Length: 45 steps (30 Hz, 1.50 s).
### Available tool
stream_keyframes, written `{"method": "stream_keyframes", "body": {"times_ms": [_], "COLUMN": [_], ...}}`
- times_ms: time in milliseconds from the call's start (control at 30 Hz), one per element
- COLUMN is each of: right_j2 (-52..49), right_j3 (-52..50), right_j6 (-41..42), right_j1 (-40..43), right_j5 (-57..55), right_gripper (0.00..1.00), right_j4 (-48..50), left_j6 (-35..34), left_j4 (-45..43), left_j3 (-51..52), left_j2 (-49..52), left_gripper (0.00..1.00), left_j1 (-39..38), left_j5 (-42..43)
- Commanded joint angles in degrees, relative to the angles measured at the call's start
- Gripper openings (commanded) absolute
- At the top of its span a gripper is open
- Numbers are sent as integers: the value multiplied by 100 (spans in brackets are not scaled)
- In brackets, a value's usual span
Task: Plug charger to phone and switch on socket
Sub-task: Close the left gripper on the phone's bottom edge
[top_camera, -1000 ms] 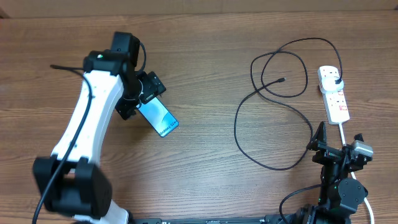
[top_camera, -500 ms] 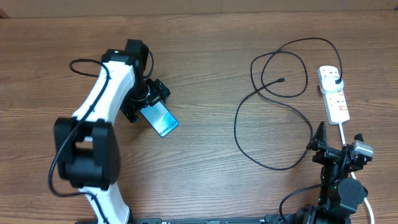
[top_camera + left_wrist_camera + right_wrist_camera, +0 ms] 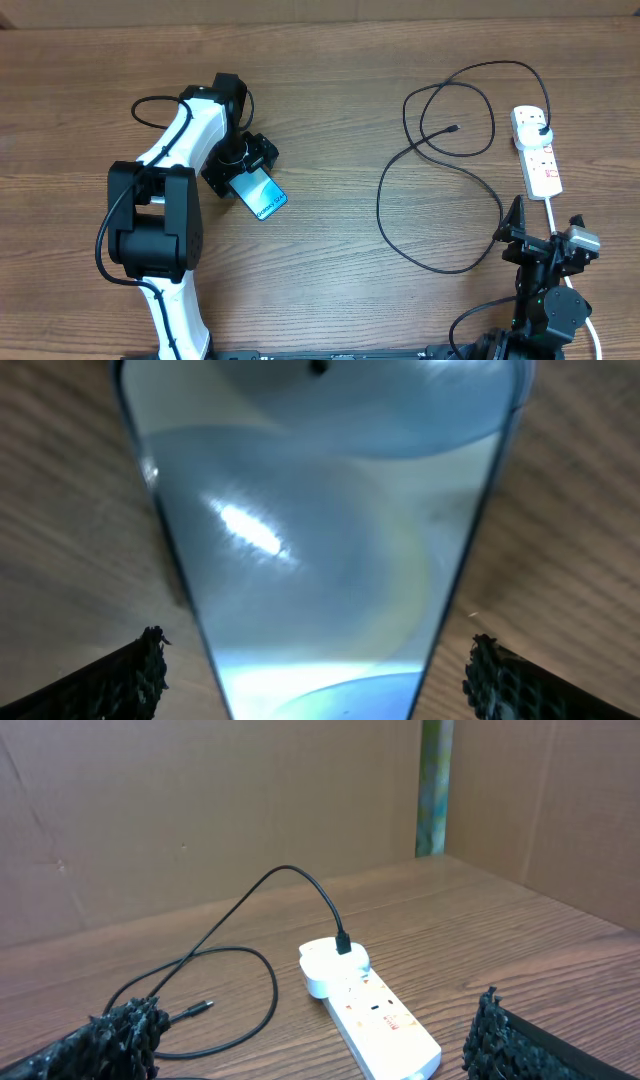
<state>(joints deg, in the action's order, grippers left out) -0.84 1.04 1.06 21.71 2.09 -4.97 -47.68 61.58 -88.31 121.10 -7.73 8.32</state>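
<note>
I will next lower my left gripper toward the phone's light blue screen [image 3: 252, 188] [image 3: 318, 670] and close it across the width, because its open fingers are already on either side.
The phone [image 3: 260, 194] lies flat on the wooden table, screen glowing light blue; it fills the left wrist view [image 3: 320, 540]. My left gripper [image 3: 242, 168] hovers open over its upper end, a fingertip [image 3: 135, 675] on each side and gaps to the phone's edges. The socket [image 3: 539, 152] is a white strip at the far right, also in the right wrist view [image 3: 375, 1020]. The charger [image 3: 380, 200] loops across the table, its white plug [image 3: 541, 126] seated in the strip and its small tip [image 3: 455, 128] lying free. My right gripper [image 3: 545, 228] stands open near the front edge.
The strip's white cord [image 3: 553, 205] runs down toward my right arm's base. Brown cardboard walls [image 3: 200, 820] stand behind the table. The cable tip [image 3: 200, 1008] lies left of the strip in the right wrist view.
The left arm's lower links have swung right and closer to the phone, while its gripper stayed over the phone's upper end. The phone, cable and right arm have not moved.
</note>
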Motion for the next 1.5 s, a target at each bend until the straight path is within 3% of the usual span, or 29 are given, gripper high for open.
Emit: {"method": "stream_keyframes", "body": {"times_ms": [0, 333, 933, 1467], "right_j2": [68, 68, 68, 68], "right_j3": [-59, -61, -59, -61], "right_j6": [-24, -24, -24, -24], "right_j1": [26, 26, 26, 26], "right_j5": [-55, -55, -55, -55], "right_gripper": [100, 100, 100, 100], "right_j4": [31, 31, 31, 31], "left_j6": [-26, -66, -127, -271], "left_j4": [-85, -81, -704, -905], "left_j3": [-76, 92, 835, 1069], "left_j2": [76, 76, 76, 76], "left_gripper": [100, 100, 100, 87], "left_j1": [39, -157, -168, -168], "left_j5": [4, -450, -549, -286]}}
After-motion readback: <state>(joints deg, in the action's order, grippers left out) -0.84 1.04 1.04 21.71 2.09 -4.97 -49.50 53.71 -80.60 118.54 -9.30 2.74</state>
